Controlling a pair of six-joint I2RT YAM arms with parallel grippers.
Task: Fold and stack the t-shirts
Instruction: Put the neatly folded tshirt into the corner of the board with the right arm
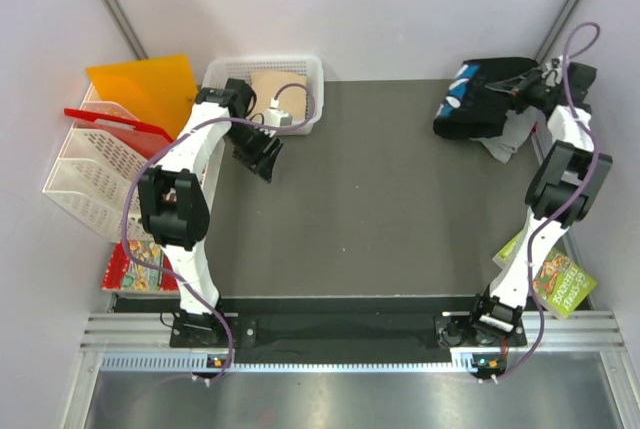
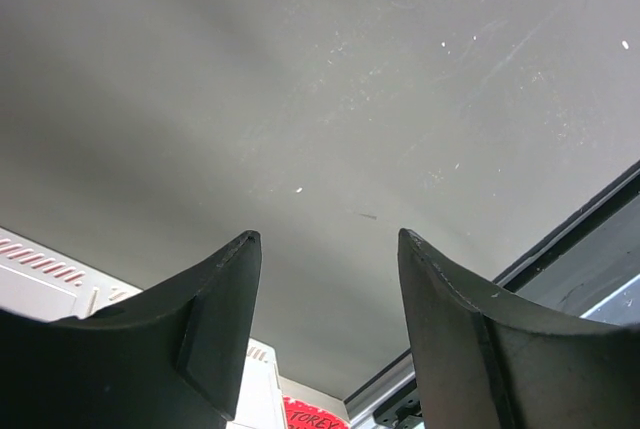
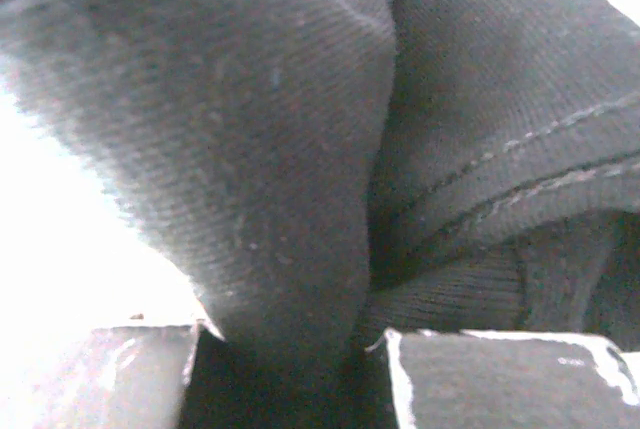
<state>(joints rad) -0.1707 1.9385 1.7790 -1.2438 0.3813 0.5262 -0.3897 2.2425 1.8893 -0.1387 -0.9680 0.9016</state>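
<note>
My right gripper shifts toward the right in the top view next, lowers and releases the black shirt atop the pale grey cloth [image 1: 507, 144], which lies below the gripper.
A bundled black t-shirt [image 1: 478, 101] with a blue-and-white print lies at the table's far right corner. My right gripper [image 1: 519, 86] is at its right edge. In the right wrist view a thick fold of the black cloth [image 3: 260, 149] sits between the fingers of that gripper [image 3: 290, 334], which is shut on it. A pale grey cloth [image 1: 507, 144] pokes out beneath the black shirt. A tan shirt [image 1: 277, 87] lies in the white basket [image 1: 313, 77] at the far left. My left gripper [image 1: 262, 156] hangs open and empty just in front of the basket, above the bare dark mat [image 2: 300, 99].
An orange plastic sheet [image 1: 143, 85] leans over a white slotted plastic basket with a flat red panel at the left. Printed booklets lie at the left edge [image 1: 132, 271] and the right edge [image 1: 561, 282]. Walls close in behind and on both sides.
</note>
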